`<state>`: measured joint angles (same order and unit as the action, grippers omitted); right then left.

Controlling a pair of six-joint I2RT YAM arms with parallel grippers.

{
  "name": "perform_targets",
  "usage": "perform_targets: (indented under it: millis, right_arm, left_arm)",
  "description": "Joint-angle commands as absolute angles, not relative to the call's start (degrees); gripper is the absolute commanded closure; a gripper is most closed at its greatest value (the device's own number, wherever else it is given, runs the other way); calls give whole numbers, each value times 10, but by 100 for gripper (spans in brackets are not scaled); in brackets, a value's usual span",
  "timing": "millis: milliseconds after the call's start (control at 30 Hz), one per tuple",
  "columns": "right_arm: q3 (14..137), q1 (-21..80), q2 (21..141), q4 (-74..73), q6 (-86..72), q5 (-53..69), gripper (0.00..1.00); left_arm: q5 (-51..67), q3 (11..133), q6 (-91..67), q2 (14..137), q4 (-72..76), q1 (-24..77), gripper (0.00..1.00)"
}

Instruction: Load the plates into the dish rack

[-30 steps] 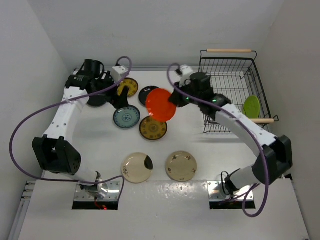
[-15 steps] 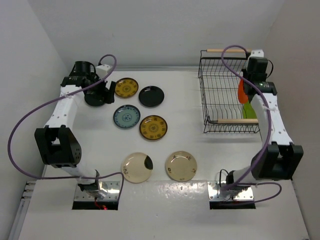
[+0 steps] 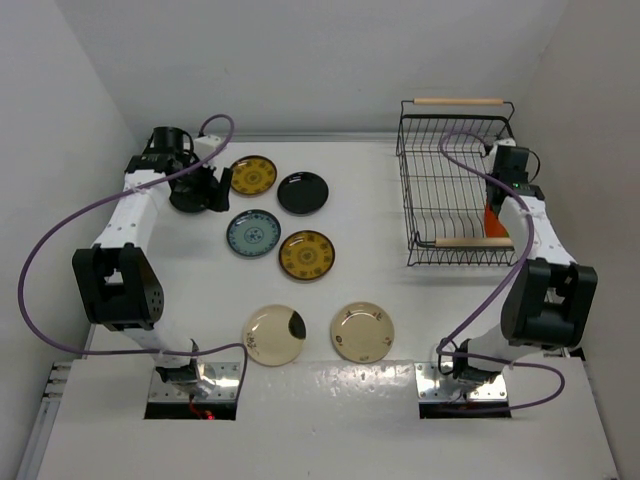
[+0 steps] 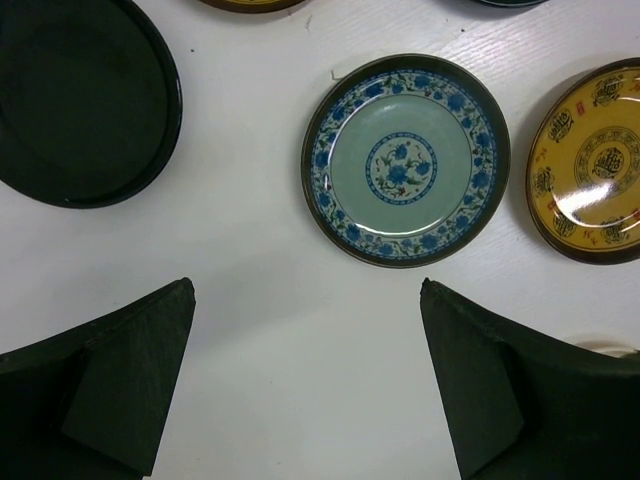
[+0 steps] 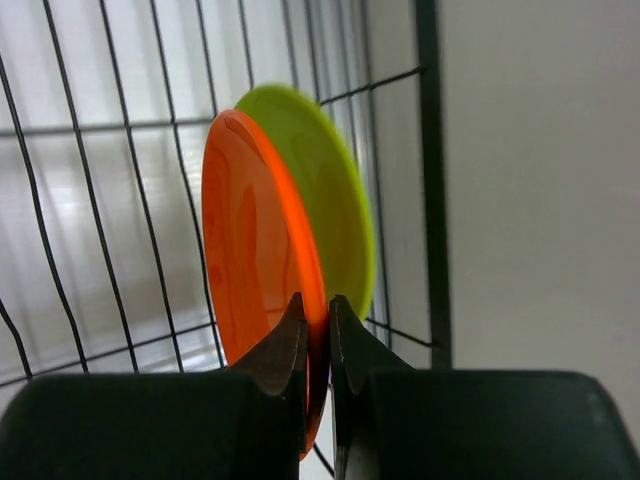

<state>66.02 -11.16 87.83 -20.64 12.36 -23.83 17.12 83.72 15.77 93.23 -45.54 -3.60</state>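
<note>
The robot's right gripper should go down, moving away from the rack's side, and let go of the orange-red plate's rim, because the orange-red plate (image 5: 262,262) stands upright but crowds the lime green plate (image 5: 325,190).
My right gripper (image 5: 318,305) is shut on the rim of an orange-red plate (image 5: 250,230) and holds it upright inside the dish rack (image 3: 455,180), next to a lime green plate (image 5: 325,190) standing by the right wall. My left gripper (image 4: 305,290) is open and empty above the table, near a blue-grey plate (image 4: 405,160) and a glossy black plate (image 4: 85,100). On the table lie two mustard plates (image 3: 253,175) (image 3: 307,254), another black plate (image 3: 303,192) and two cream plates (image 3: 274,334) (image 3: 362,331).
The rack has pale wooden handles at its far end (image 3: 458,101) and near end (image 3: 465,241). White walls close in the table on the left, back and right. The right arm's purple cable (image 3: 450,150) loops over the rack.
My right arm has carried the orange-red plate from over the table's middle into the rack's right side and lowered it beside the green plate. My left gripper drew back toward the far left.
</note>
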Motion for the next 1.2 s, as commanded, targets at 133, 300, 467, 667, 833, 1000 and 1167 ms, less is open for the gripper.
perform_targets:
  millis: [133,300,467,667,833,1000,1167]
  right_arm:
    - [623,-119,885,-127,163,-210,100]
    - [642,-119,915,-124,159,-203,100]
    - [650,-118,923,-139,141,-182,85]
    - [652,-118,922,-147,139,-201,68]
    - [664,-120,914,-145,138,-208,57]
    - [692,-120,911,-158,130,-216,40]
    - [723,-110,887,-184,109,-187,23]
  left_arm:
    - [183,836,152,935,-444,-52,0]
    - [188,836,152,935,-444,-52,0]
    - [181,831,157,935,-444,-52,0]
    - [170,831,163,930,-444,-52,0]
    - [170,831,168,930,-444,-52,0]
    - [170,831,168,930,-444,-52,0]
    - [170,831,173,924,-444,-52,0]
